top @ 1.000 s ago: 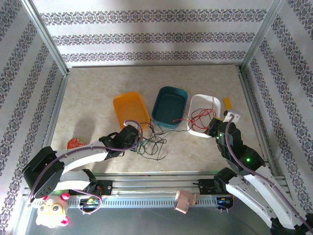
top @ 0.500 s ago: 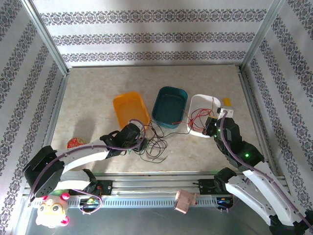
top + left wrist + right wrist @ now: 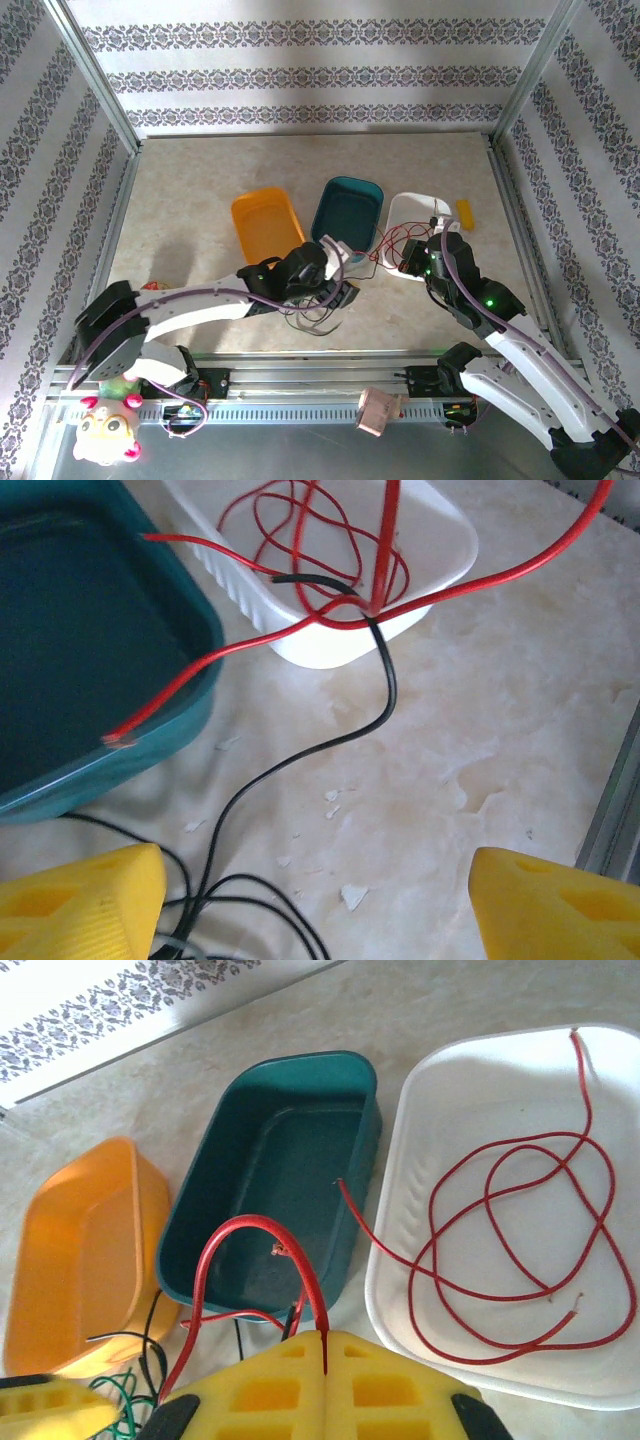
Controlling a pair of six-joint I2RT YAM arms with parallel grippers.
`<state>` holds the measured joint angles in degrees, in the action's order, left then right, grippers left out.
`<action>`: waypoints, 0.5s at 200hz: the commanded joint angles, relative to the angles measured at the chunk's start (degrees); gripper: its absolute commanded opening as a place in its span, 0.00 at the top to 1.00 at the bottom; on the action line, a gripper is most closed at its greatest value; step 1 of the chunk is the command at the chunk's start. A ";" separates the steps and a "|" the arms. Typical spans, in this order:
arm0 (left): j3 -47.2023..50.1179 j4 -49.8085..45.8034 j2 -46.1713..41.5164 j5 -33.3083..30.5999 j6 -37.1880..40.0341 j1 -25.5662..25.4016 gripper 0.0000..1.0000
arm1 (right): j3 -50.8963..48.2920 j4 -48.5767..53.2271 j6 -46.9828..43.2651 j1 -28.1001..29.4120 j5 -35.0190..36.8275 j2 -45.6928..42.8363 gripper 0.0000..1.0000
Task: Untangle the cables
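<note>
The coiled red cable in the white tray lies outward of the robot's right gripper, so the gripper will move outward over it next and let go of its piece of cable there.
Thin black cables (image 3: pixel 316 314) lie tangled on the table under my left gripper (image 3: pixel 340 278). In the left wrist view that gripper (image 3: pixel 315 910) is open, its yellow fingertips (image 3: pixel 80 900) wide apart, with black cable strands (image 3: pixel 300 760) crossing the table near the left finger. One black cable (image 3: pixel 388 680) runs up into a knot of red cables (image 3: pixel 345 605) at the white tray's rim. My right gripper (image 3: pixel 323 1338) is shut on a red cable (image 3: pixel 255 1225) that arches up over the teal tray. More red cable (image 3: pixel 520 1250) lies coiled in the white tray. A green cable (image 3: pixel 125 1400) shows at the lower left.
An orange tray (image 3: pixel 265 225), a teal tray (image 3: pixel 348 212) and a white tray (image 3: pixel 418 208) stand side by side mid-table. A small yellow piece (image 3: pixel 465 213) lies right of the white tray. Metal frame rails border the table. A plush toy (image 3: pixel 105 432) sits below the front rail.
My left gripper has opened and swung right, from the orange tray toward the gap below the teal tray. The right gripper has shifted left, still gripping the red cable.
</note>
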<state>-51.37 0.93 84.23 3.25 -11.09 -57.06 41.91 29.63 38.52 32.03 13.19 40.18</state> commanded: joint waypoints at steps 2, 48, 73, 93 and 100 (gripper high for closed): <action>-2.20 7.42 4.46 2.04 0.26 -0.77 0.21 | 0.76 -2.33 3.60 0.40 -2.09 -0.76 0.96; -5.66 17.13 12.39 2.45 -2.59 -0.77 0.23 | 1.42 -2.69 5.96 -0.26 -5.33 -0.28 0.96; -7.55 18.46 15.60 1.96 -3.99 -0.71 0.40 | 1.24 -2.91 6.87 -0.56 -6.34 -0.69 0.97; -7.86 18.49 16.50 1.24 -5.38 -0.69 0.70 | 1.16 -2.02 7.18 -1.20 -5.67 -1.65 0.96; -7.57 18.69 16.42 0.98 -5.87 -0.68 0.79 | 1.11 -1.57 7.22 -1.58 -5.40 -2.14 0.97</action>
<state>-57.89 15.90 100.07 4.43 -14.68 -57.06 41.93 28.03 44.29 31.57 7.97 39.68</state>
